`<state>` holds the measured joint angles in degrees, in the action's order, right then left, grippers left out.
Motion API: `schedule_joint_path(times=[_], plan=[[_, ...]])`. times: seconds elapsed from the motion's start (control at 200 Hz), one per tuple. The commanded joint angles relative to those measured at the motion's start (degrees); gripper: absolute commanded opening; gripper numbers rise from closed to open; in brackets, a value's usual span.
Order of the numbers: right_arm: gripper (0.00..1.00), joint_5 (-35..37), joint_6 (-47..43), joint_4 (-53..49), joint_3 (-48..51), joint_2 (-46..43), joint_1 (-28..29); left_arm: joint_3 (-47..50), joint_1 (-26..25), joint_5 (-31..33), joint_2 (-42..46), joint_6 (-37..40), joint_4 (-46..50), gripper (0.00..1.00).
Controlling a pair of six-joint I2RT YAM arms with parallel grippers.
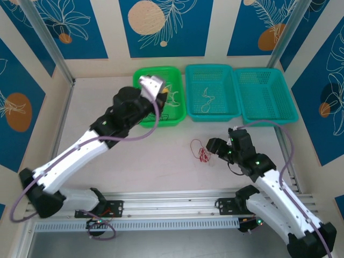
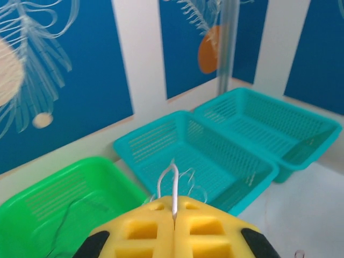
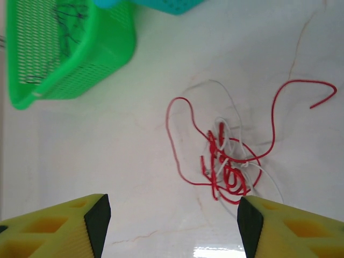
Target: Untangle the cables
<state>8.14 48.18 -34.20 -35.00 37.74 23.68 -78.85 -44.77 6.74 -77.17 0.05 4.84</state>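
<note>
Next, my left gripper swings from the green basket over to the middle teal basket [image 1: 212,92] and releases the white cable, since another whitish cable already lies there.
A tangle of red and whitish cables [image 3: 228,161] lies on the white table, and from above it sits at centre right [image 1: 201,153]. My right gripper [image 3: 173,226] hovers over the table just near of the tangle, open, with nothing between its fingers [image 3: 250,220]; it is just right of the tangle [image 1: 214,148] in the top view. My left gripper [image 2: 174,207] is shut on a thin white cable [image 2: 173,185], whose loop sticks out past the fingertips. It hangs above the green basket [image 1: 152,85]. Black cables [image 3: 70,16] lie in that basket. Another whitish cable [image 1: 207,99] lies in the middle teal basket.
Three baskets stand in a row at the back: green [image 1: 177,115], teal [image 1: 228,75], teal [image 1: 279,113]. From the left wrist they are green [image 2: 59,199], teal [image 2: 199,145], teal [image 2: 269,123]. Blue patterned walls enclose the table.
</note>
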Motion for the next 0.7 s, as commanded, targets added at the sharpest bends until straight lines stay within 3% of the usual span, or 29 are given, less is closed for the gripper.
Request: schedule_joint_path(times=[0.0, 0.19, 0.4, 0.445, 0.49, 0.54, 0.605, 0.695], plan=[[0.66, 0.6, 0.7, -7.9, -3.7, -3.9, -0.1, -7.3, 1.3, -7.7, -9.6, -2.3, -5.6, 0.0], [0.66, 0.3, 0.6, -11.9, -4.8, -7.5, -0.5, -22.1, 1.7, -10.7, -27.7, -3.9, -6.6, 0.0], [0.65, -1.8, 2.2, -12.6, -3.4, -8.4, -0.6, -36.0, 2.5, -9.4, -42.2, -4.3, -2.5, 0.01], [0.65, -2.2, 2.1, -12.4, -3.2, -8.4, -0.8, -38.3, 2.9, -9.5, -44.4, -4.4, -0.8, 0.24], [0.65, -2.3, 2.1, -12.5, -3.2, -8.4, -0.7, -39.3, 3.2, -10.1, -45.4, -4.7, 0.1, 0.56], [0.65, -2.3, 1.8, -12.5, -3.1, -8.4, -0.8, -38.0, 3.4, -10.5, -44.6, -5.1, -0.3, 0.77], [0.65, -2.3, 1.5, -12.5, -2.9, -8.1, -1.0, -32.0, 3.4, -11.2, -41.2, -5.6, -3.9, 0.89], [0.65, -2.9, 0.9, -12.0, -2.5, -6.9, -1.5, -22.5, 3.3, -12.0, -34.4, -5.8, -9.1, 0.96]])
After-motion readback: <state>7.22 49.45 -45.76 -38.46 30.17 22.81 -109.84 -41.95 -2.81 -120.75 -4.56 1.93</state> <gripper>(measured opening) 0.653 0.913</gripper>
